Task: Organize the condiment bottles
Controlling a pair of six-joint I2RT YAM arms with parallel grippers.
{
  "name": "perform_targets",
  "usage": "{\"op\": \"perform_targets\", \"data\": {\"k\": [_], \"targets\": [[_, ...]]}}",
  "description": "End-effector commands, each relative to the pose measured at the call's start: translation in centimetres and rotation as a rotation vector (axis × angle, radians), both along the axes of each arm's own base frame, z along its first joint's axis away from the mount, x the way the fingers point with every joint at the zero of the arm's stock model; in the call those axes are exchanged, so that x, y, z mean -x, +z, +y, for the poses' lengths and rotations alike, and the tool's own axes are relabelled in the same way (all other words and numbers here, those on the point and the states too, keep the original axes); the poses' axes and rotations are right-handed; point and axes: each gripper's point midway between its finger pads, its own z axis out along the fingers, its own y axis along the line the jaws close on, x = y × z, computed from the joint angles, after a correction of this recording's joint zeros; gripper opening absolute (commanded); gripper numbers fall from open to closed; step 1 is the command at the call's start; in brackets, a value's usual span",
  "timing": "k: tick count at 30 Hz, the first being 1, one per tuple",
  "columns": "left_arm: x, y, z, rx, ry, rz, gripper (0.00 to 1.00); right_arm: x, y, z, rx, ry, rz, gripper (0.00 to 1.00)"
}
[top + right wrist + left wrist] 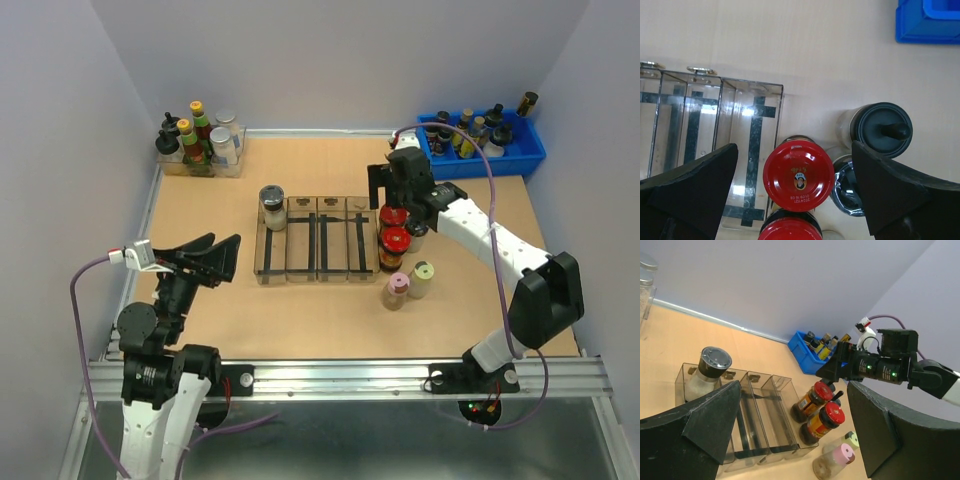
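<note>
The robot needs to lower its right gripper around the far red lid (393, 215) (798, 176) next and close on it, because that lid is already between the open fingertips but below them.
A clear four-compartment organizer (318, 278) lies mid-table. A grey-lidded clear jar (272, 207) stands in its leftmost compartment. Two red-lidded jars (392, 215) (396, 240) stand just right of the organizer, with a black-knob-capped jar (417, 232) beside them. The pink-capped jar (396, 290) and pale-yellow-capped jar (422, 278) stand nearer. My right gripper (795, 192) is open above the far red lid (798, 176), its fingers either side. Two black-capped jars (883, 129) (851, 187) sit to its right. My left gripper (215, 255) is open and empty, left of the organizer.
A blue bin (500, 165) of slim dark bottles stands at the back right. A clear container (200, 165) with taller bottles stands at the back left. Walls close the table on three sides.
</note>
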Motion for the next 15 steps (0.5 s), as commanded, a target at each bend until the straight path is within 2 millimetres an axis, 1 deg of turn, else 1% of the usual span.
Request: {"op": "perform_targets", "data": {"k": [1,3,7,9,11,12,15], "targets": [[0.9,1.6,-0.3,0.012,-0.023,-0.082,0.99,0.8,-0.6,-0.2,-0.048,-0.009,0.005,1.00],[0.9,1.3,-0.2,0.012,-0.022,-0.078,0.99,1.1,-2.3,-0.3,-0.035,-0.018,0.042,1.00],[0.8,1.2,-0.3,0.008,-0.022,-0.074,0.99,1.7,-4.5,-0.2,-0.029,-0.010,0.097,0.99],[0.9,1.2,-0.2,0.006,-0.020,-0.075,0.99,2.0,-4.7,-0.1,-0.045,-0.012,0.104,0.95],[0.9,1.2,-0.1,0.006,-0.014,-0.074,0.99,2.3,-4.7,0.1,-0.061,0.000,0.109,0.84],[0.9,1.1,0.0,0.007,-0.009,-0.075,0.99,2.3,-4.9,0.2,-0.064,0.002,0.114,0.75],[0.7,0.8,0.0,0.008,-0.008,-0.067,0.99,2.1,-5.0,0.3,-0.055,0.009,0.117,0.61]]}}
